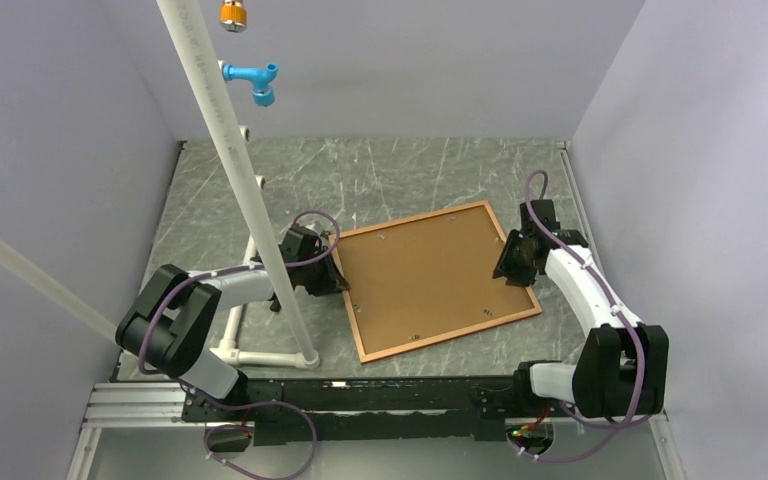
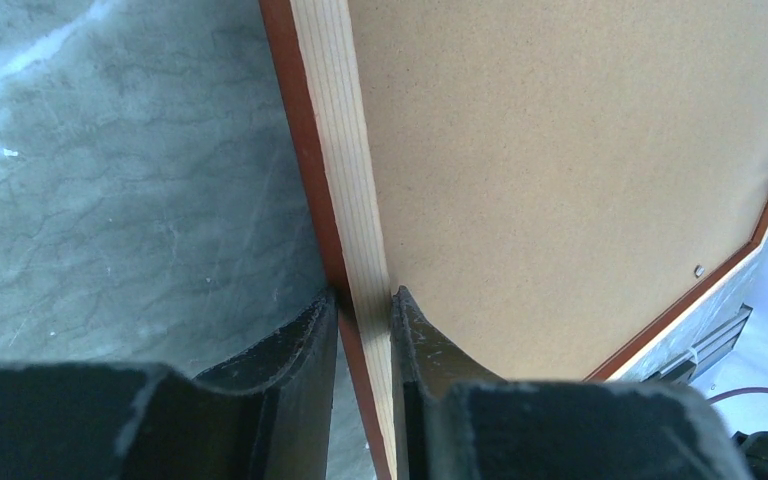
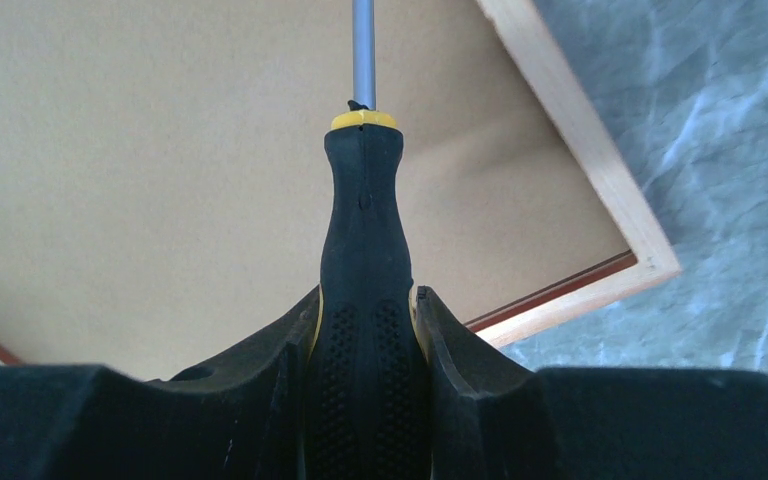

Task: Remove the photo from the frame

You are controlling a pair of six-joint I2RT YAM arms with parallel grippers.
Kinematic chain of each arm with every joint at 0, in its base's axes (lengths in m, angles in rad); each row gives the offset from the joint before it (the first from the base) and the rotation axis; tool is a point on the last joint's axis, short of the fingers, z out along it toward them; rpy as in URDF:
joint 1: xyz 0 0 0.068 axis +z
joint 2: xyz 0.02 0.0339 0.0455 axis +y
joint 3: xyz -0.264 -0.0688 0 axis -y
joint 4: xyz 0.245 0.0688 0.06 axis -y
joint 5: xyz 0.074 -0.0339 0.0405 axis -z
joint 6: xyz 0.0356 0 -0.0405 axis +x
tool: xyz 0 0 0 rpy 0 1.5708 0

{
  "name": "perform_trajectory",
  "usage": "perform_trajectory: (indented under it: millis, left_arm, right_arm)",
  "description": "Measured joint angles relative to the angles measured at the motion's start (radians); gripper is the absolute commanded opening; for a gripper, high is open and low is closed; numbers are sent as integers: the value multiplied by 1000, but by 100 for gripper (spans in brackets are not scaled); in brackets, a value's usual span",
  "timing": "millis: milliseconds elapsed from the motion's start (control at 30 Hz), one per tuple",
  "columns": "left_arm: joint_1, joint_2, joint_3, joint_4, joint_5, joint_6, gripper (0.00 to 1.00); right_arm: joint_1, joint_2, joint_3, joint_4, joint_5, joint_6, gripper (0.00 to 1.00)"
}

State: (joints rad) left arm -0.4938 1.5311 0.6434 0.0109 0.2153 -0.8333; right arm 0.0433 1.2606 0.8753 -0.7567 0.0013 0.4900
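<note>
The tabletop [image 1: 331,338] beside the white pipe is bare, so the right gripper should next swing across the frame [image 1: 412,221] and down to that spot and let go of the screwdriver.
The frame [image 1: 412,221], thin and reddish-brown, lies face down on the table with the photo's brown backing board [image 1: 430,275] facing up; the printed side is hidden. My left gripper [image 1: 338,275] is at the frame's left edge. In the left wrist view its jaws [image 2: 363,295] are shut across the frame's pale wood rail [image 2: 335,150], next to the backing [image 2: 560,170]. My right gripper [image 1: 508,262] hovers over the frame's right edge. It [image 3: 367,293] is shut on the black-and-yellow handle of a screwdriver [image 3: 363,200], whose steel shaft points out over the backing [image 3: 160,150].
A white pipe stand [image 1: 230,140] rises just left of the frame, its base pipe [image 1: 260,355] on the table near my left arm. A blue fitting [image 1: 253,80] and an orange one [image 1: 232,14] hang above. Small metal tabs [image 1: 415,338] hold the backing. Walls enclose the grey marbled table [image 1: 410,170].
</note>
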Motion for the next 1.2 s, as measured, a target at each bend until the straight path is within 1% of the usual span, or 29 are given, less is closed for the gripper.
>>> perform_trajectory:
  millis: [167, 267, 833, 1200]
  left_arm:
    - [-1, -2, -3, 4, -3, 0, 3]
    - [-2, -3, -6, 9, -3, 0, 0]
    - [-2, -4, -4, 4, -5, 0, 0]
    - [-2, -3, -2, 1, -4, 4, 0]
  right_arm:
    - [-8, -21, -38, 15, -73, 0, 0]
    - [-10, -25, -39, 26, -86, 0, 0]
    - [-17, 10, -55, 60, -51, 3, 0]
    - [-17, 68, -82, 134, -118, -14, 0]
